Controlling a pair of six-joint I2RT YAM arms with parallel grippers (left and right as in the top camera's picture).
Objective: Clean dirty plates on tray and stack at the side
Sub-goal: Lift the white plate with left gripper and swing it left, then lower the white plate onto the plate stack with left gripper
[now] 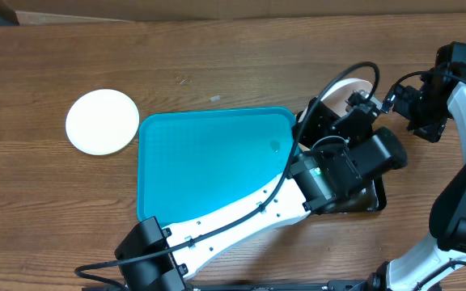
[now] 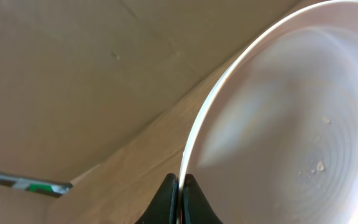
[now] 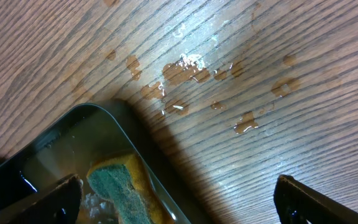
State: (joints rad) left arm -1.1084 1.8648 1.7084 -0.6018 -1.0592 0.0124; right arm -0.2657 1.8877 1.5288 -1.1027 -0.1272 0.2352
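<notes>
The flat plate lies to the left of my left gripper in the overhead view, so the gripper needs to swing across the tray [image 1: 209, 162] and down to stack and release.
A white plate [image 1: 351, 86] hangs tilted over the right end of the table, its rim pinched by my left gripper [image 1: 361, 107]. In the left wrist view the shut jaws [image 2: 180, 186] clamp the plate's edge, and the plate's face [image 2: 291, 124] carries a few small specks. Another white plate [image 1: 102, 121] lies flat on the table left of the turquoise tray [image 1: 209, 162]. My right gripper [image 1: 391, 97] is open to the right of the held plate. The right wrist view shows its gripper [image 3: 179, 205] straddling the tub's edge above a green-yellow sponge [image 3: 120, 186].
A black tub [image 3: 55, 143] with water and the sponge stands just right of the tray, mostly hidden under my left arm [image 1: 241, 218] in the overhead view. Water drops [image 3: 185, 68] lie on the wooden table beside the tub.
</notes>
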